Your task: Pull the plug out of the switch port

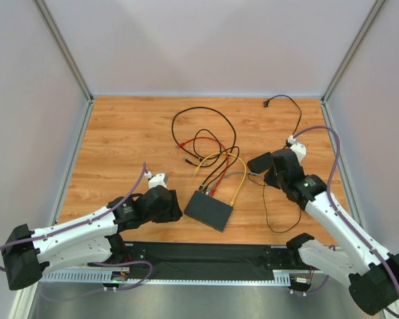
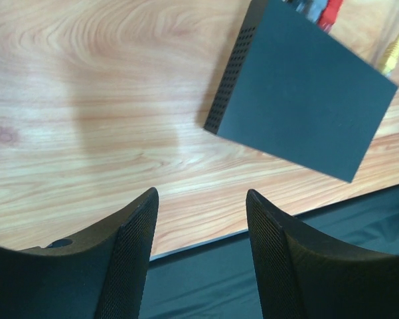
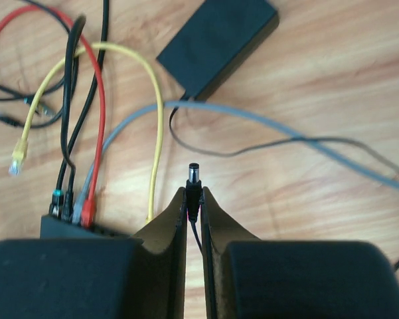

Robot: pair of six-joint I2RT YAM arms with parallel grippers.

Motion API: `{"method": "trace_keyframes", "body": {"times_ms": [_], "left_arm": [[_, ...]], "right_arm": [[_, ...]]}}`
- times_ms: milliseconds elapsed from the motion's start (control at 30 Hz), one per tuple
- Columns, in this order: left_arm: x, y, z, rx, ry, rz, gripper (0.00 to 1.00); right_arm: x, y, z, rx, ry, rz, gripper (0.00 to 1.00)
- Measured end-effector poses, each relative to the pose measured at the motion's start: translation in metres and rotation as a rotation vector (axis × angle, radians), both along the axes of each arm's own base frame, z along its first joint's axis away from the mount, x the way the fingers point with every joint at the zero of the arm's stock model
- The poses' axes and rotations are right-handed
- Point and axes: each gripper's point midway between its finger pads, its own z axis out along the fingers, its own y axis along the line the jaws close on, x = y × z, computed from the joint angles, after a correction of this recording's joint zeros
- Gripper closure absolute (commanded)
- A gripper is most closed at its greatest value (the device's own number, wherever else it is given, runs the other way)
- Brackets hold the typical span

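The wood (image 3: 209, 131) beside the power-adapter brick is below my right gripper, so my right gripper will move down toward that spot next and release the barrel plug (image 3: 193, 183) there.
The switch (image 1: 209, 209) is a flat black box near the table's front edge. It also shows in the left wrist view (image 2: 305, 93) and as a corner in the right wrist view (image 3: 66, 229). Red (image 3: 87, 211), grey and black cable plugs sit in its sockets. My right gripper (image 3: 193, 199) is shut on a small black barrel plug (image 3: 193, 183) with a metal tip, held above the wood to the right of the switch and apart from it. In the top view the right gripper (image 1: 270, 174) hides the plug. My left gripper (image 2: 200, 199) is open and empty, just left of the switch (image 1: 174, 211).
A black power-adapter brick (image 3: 219, 40) lies just beyond the right gripper, its thin cord looping across the wood (image 1: 272, 212). Loose red, yellow (image 3: 156, 113), grey and black cables spread behind the switch. A black mat (image 1: 206, 256) covers the front edge.
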Motion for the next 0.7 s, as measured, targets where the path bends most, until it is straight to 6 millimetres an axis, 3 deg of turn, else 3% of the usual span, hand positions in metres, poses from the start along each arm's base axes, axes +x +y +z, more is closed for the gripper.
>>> {"method": "trace_keyframes", "body": {"times_ms": [100, 200, 333, 600, 700], "left_arm": [[-0.005, 0.006, -0.008, 0.009, 0.007, -0.011, 0.36], [-0.007, 0.007, -0.007, -0.001, 0.000, -0.021, 0.36], [-0.007, 0.006, -0.001, -0.019, -0.018, -0.033, 0.36], [-0.009, 0.004, -0.003, -0.026, -0.020, -0.056, 0.37], [-0.010, 0.004, -0.004, -0.025, -0.015, -0.064, 0.37]], "right_arm": [[0.023, -0.013, 0.005, -0.018, 0.024, -0.013, 0.94], [0.037, -0.021, -0.010, -0.042, 0.084, -0.012, 0.92], [0.039, -0.024, -0.033, -0.043, 0.167, 0.008, 0.92], [0.039, -0.005, -0.046, 0.023, 0.202, 0.090, 0.88], [0.037, -0.002, -0.050, 0.037, 0.208, 0.103, 0.81]]}}
